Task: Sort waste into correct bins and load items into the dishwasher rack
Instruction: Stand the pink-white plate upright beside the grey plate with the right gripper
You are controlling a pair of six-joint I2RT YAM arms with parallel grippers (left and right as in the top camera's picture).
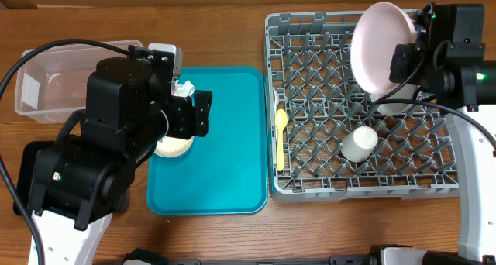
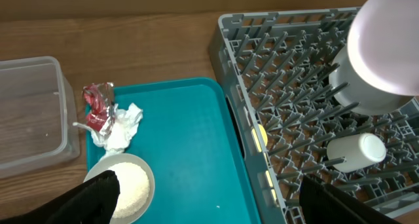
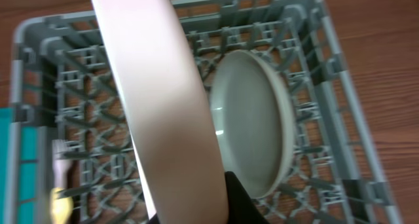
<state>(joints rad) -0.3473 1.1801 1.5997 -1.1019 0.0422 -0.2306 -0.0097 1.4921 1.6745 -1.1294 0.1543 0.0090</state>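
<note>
My right gripper lowers the pinkish plate [image 3: 163, 106] into the rack's wires beside the light grey plate next and releases its rim. The pinkish plate still hangs above the rack.
My right gripper [image 3: 196, 209] is shut on the rim of a pinkish plate [image 3: 163, 106], holding it on edge above the grey dishwasher rack [image 1: 310, 184]. A light grey plate [image 3: 252, 126] stands in the rack just behind it. A white cup [image 1: 360, 143] lies on the rack floor. My left gripper [image 2: 216, 207] is open over the teal tray [image 2: 190, 139], nothing between its fingers [image 2: 91, 198]. Just beside its left finger is a small bowl [image 2: 127, 188] full of white rice. A red-and-silver wrapper [image 2: 98, 106] and a white napkin [image 2: 121, 129] lie at the tray's far left corner.
The clear tub [image 1: 46, 87] stands left of the teal tray [image 1: 225, 164]. A black tray [image 1: 25, 176] shows partly under the left arm. A yellow spoon [image 1: 280, 133] lies along the rack's left edge. A single rice grain [image 2: 218, 206] lies on the tray.
</note>
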